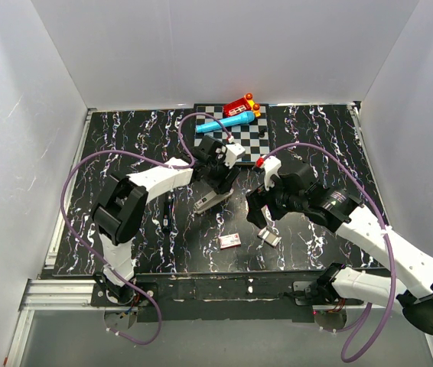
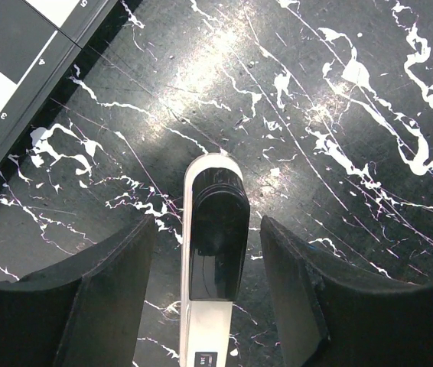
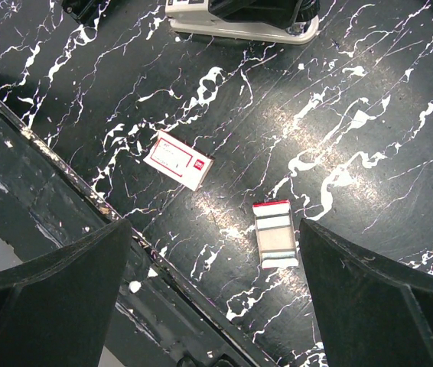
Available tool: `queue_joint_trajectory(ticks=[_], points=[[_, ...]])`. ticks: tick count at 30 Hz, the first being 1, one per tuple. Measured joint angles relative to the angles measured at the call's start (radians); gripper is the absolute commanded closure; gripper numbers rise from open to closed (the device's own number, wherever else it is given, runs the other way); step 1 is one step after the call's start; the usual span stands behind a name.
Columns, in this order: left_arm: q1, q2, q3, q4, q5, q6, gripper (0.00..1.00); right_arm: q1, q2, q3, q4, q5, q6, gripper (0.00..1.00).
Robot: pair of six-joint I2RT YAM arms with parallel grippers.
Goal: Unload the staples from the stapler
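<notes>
My left gripper needs to go down a little over the front end of the stapler next, and then it should close on its black top.
The stapler lies on the marbled black table, its glossy black top on a silvery base. My left gripper is open and straddles the stapler's front end, with a gap on each side. In the right wrist view the stapler is at the top edge. My right gripper is open wide, empty, and hangs above a small open cardboard tray with a red end. A silvery ridged strip that looks like staples lies in the tray's near end.
A closed white-and-red box lies left of the tray, near the table's front edge. A thin black stick lies left of the stapler. At the back, a checkerboard carries a blue marker and a red toy.
</notes>
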Motion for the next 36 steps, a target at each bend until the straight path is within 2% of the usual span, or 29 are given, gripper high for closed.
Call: queue_joint_trajectory(ticks=[10, 16, 22, 24, 29, 36], points=[[0.0, 0.011, 0.001, -0.006, 0.0, 0.006, 0.47, 0.0, 0.005, 0.0, 0.002, -0.001, -0.002, 0.02], [0.0, 0.017, 0.003, -0.006, 0.0, 0.006, 0.56, 0.0, 0.005, 0.0, 0.002, -0.003, -0.001, 0.02], [-0.001, 0.057, 0.013, -0.005, 0.004, 0.006, 0.6, 0.0, 0.006, 0.0, 0.005, -0.009, 0.001, 0.02], [-0.002, 0.063, 0.013, -0.006, 0.004, 0.006, 0.67, 0.0, 0.006, 0.0, 0.008, -0.009, 0.001, 0.02], [-0.002, 0.063, 0.016, -0.005, 0.004, 0.013, 1.0, 0.0, 0.006, 0.0, 0.009, -0.009, 0.001, 0.02], [-0.002, 0.062, 0.016, -0.004, 0.004, 0.01, 1.0, 0.0, 0.006, 0.0, 0.01, -0.008, 0.001, 0.02]])
